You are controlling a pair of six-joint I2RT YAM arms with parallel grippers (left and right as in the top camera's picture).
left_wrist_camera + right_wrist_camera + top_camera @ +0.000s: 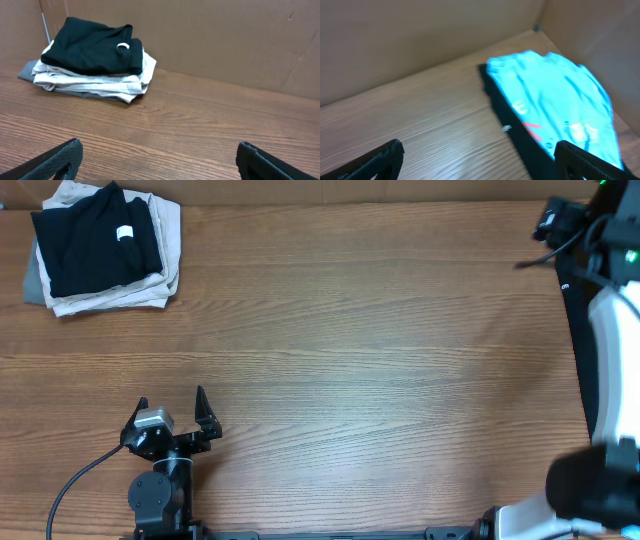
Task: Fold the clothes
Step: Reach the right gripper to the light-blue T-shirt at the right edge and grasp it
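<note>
My open fingers span mostly bare wood, so my right gripper should next move past the black garment's edge, back and down onto the light-blue shirt (553,134) beside its red print.
A crumpled light sky-blue T-shirt with red and white print shows only in the right wrist view, lying on top of a black garment at the table's right side (520,137). My right gripper (477,150) is open above the black garment's edge, its right finger over the shirt, holding nothing. In the overhead view the right arm reaches to the table's far right corner (555,222), and the shirt is out of view there. My left gripper (171,400) stands open near the front left of the table, and its wrist view shows the left gripper (160,150) empty over bare wood.
A stack of folded garments (105,245), black on top of white and grey, sits at the back left corner; the same stack (92,60) lies ahead of the left gripper. Brown cardboard walls (225,35) stand behind the table. The right arm's white base (610,380) is along the right side.
</note>
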